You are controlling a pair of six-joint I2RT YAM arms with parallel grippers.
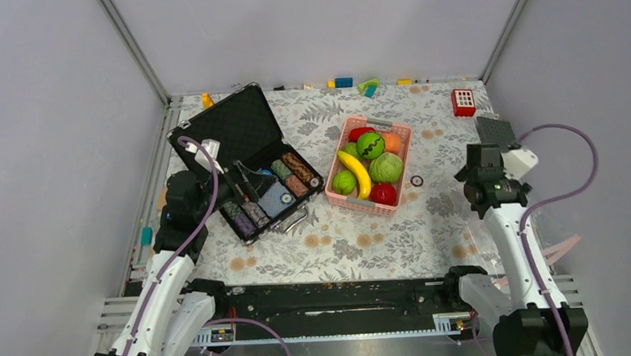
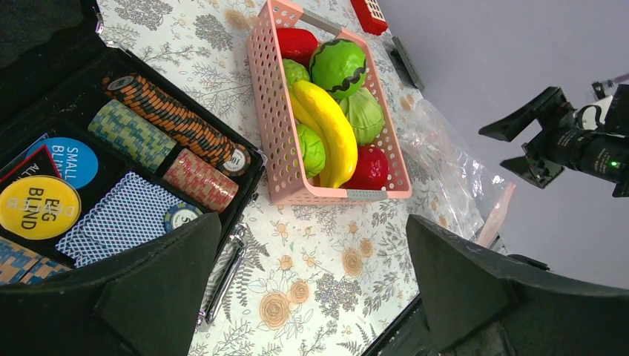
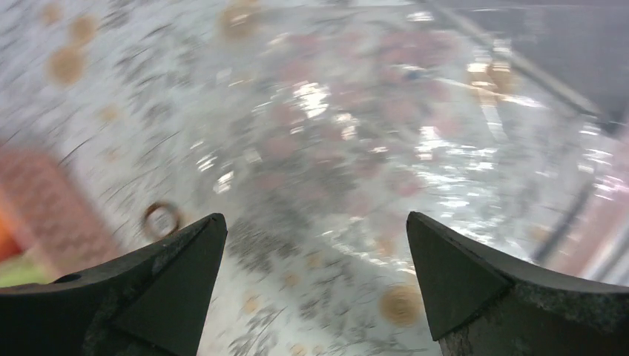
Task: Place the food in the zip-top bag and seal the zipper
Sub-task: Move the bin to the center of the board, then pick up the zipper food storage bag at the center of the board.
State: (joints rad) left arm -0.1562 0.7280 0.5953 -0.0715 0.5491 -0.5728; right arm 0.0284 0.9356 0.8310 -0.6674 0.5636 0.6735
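Observation:
I should first move my right gripper back and down while turning it, to get onto the bag's pale pink edge strip (image 1: pixel 558 251) (image 3: pixel 595 231) past the table edge.
The food lies in a pink basket (image 1: pixel 403 145): a yellow banana (image 1: pixel 356 172), green round fruits (image 1: pixel 369 145), a pale green cabbage (image 1: pixel 386 168), red apples (image 1: pixel 384 193) and an orange fruit (image 1: pixel 392 142). The left wrist view shows the basket (image 2: pixel 268 111) and banana (image 2: pixel 330 126) too. The clear zip-top bag (image 1: pixel 553 227) lies flat at the right table edge, partly hidden by my right arm. Its pale pink edge strip (image 2: pixel 495 215) shows in the left wrist view. My right gripper (image 3: pixel 316 219) is open and empty above the bag (image 3: pixel 386 141); that view is blurred. My left gripper (image 2: pixel 313 222) is open and empty above the poker case.
An open black poker case (image 1: pixel 246 161) with rows of chips (image 2: pixel 174 122) lies left of the basket. A loose chip (image 1: pixel 417 180) lies right of the basket. A red block (image 1: pixel 463 102), a grey plate (image 1: pixel 496 129) and small toys (image 1: pixel 344 83) sit along the back.

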